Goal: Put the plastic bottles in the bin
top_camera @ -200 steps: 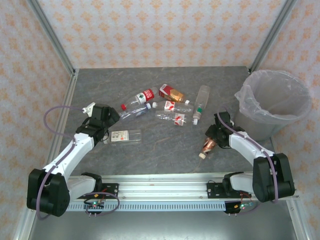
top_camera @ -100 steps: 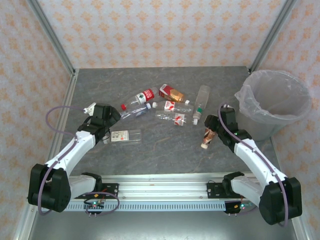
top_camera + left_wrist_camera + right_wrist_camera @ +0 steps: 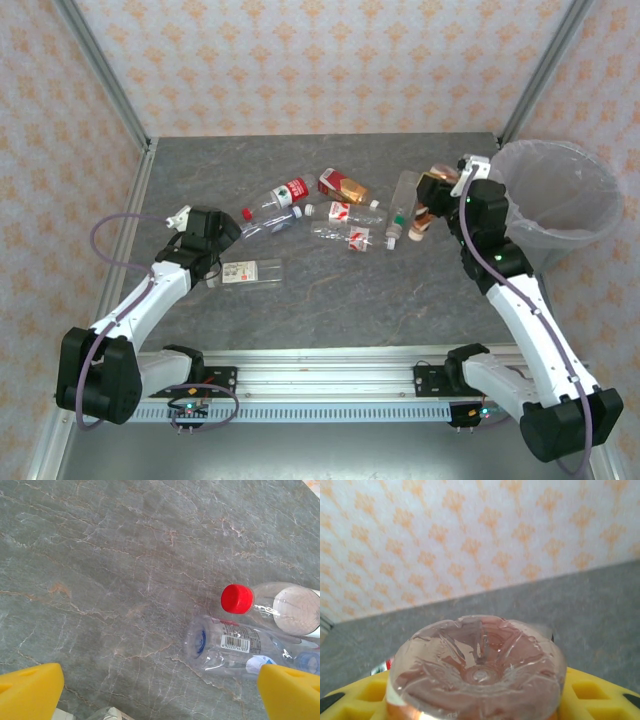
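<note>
My right gripper next swings sideways across the liner's edge and over the bin's opening (image 3: 556, 188) to release the bottle, which still hangs outside the bin.
My right gripper (image 3: 443, 193) is shut on a copper-brown labelled plastic bottle (image 3: 424, 212) and holds it in the air just left of the bin (image 3: 590, 165), cap hanging down. In the right wrist view the bottle's clear base (image 3: 477, 665) sits between my yellow fingers (image 3: 592, 692). Several other plastic bottles lie mid-table, among them a red-labelled one (image 3: 278, 198) and a flattened one (image 3: 250, 271). My left gripper (image 3: 212, 235) hovers open beside them. Its wrist view shows a red-capped bottle (image 3: 237, 599) and a clear barcoded bottle (image 3: 225, 645) lying ahead of the open gripper (image 3: 160, 695).
The round pale bin with a clear liner stands at the table's back right corner. A clear bottle (image 3: 403, 200) lies between the other bottles and the bin. Metal frame posts and patterned walls (image 3: 320, 60) close in the table.
My right arm has lifted the copper-brown bottle off the table's front right and carried it back and up beside the bin. The left arm has stayed put.
</note>
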Robot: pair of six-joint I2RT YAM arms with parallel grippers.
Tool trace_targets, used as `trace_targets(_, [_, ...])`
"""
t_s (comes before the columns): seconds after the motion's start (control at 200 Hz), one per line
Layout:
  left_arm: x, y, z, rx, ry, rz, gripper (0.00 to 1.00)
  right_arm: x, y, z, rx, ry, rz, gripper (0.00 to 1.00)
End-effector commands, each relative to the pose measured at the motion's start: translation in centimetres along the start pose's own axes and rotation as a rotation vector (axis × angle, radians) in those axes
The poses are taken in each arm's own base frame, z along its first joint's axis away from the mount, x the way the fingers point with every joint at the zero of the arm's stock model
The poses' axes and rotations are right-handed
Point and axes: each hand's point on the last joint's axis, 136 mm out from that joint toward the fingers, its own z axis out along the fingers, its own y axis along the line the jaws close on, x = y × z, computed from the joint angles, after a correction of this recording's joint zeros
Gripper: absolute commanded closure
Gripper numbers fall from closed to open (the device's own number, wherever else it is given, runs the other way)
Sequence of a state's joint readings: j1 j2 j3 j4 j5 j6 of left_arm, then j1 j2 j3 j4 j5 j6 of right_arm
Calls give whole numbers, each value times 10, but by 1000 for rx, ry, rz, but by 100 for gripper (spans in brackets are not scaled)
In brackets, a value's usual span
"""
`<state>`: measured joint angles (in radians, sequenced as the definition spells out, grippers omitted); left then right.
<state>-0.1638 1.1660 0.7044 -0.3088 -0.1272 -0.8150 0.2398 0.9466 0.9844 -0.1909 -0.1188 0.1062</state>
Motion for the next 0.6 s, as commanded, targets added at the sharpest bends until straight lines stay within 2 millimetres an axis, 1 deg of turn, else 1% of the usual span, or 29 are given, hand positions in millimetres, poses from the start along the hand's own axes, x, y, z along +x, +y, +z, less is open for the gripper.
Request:
trace_targets(0.0, [-10, -6, -5, 6, -27, -34, 0, -43, 1, -8, 50, -98, -76, 56])
trace_targets(0.125, [-11, -4, -4, -1, -36, -52, 0, -80, -13, -14, 163, -182, -113, 56])
trace_targets(0.19, [-11, -4, -5, 0, -39, -60, 0, -102, -25, -22, 227, -243, -86, 55])
trace_targets(0.225, [-11, -3, -5, 1, -38, -65, 0, -115, -28, -28, 238, -272, -70, 55])
trace_targets(0.29, [-9, -2, -5, 5, -36, -67, 0, -132, -37, -35, 277, -306, -68, 55])
trace_targets(0.345, [-8, -1, -5, 3, -34, -66, 0, -142, -50, -41, 346, -333, -90, 55])
trace_targets(0.495, [-9, 3, -7, -11, -41, -64, 0, -164, -98, -62, 594, -411, -137, 54])
trace_targets(0.591, [-10, 3, -8, -13, -46, -62, 0, -170, -125, -72, 689, -426, -125, 52])
